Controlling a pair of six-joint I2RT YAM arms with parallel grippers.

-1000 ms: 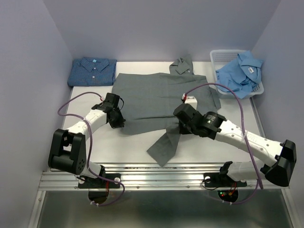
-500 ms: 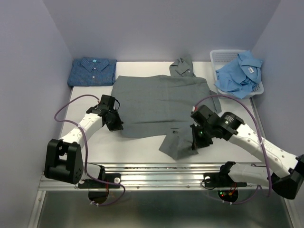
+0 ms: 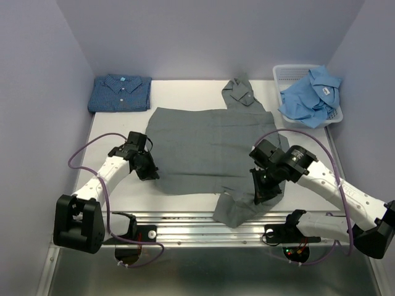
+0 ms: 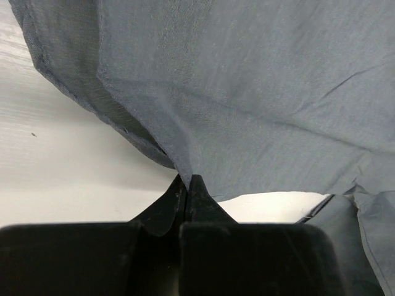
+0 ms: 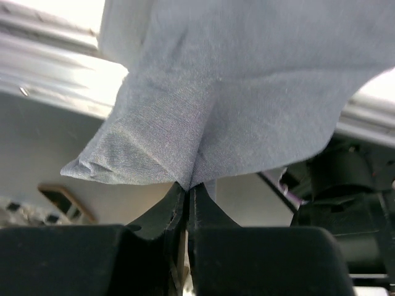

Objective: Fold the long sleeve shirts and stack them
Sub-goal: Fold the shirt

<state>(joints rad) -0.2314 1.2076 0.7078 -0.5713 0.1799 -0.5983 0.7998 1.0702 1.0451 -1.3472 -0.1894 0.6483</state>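
My right gripper moves outward over the grey shirt next and lowers onto its middle (image 3: 221, 148) to open, as its near sleeve hangs over the front bar.
The grey shirt (image 3: 210, 145) lies spread across the middle of the table, collar end to the right, one sleeve at the back, the other hanging over the near edge. My left gripper (image 3: 150, 173) is shut on its near left hem, cloth pinched between the fingertips (image 4: 187, 183). My right gripper (image 3: 260, 193) is shut on the grey shirt's near right part (image 5: 222, 92), held up over the table's front rail. The dark blue patterned shirt (image 3: 120, 92) lies folded at the back left. The light blue shirt (image 3: 311, 92) is crumpled in the basket at the back right.
The white mesh basket (image 3: 289, 75) stands at the back right corner. The metal front rail (image 3: 203, 221) runs along the near table edge. Purple cables loop beside both arms. Grey walls close in the left, right and back sides.
Both grippers have pulled the grey shirt toward the near edge. The right gripper swung right and nearer with the sleeve, which now hangs over the front rail. The collar slid nearer too.
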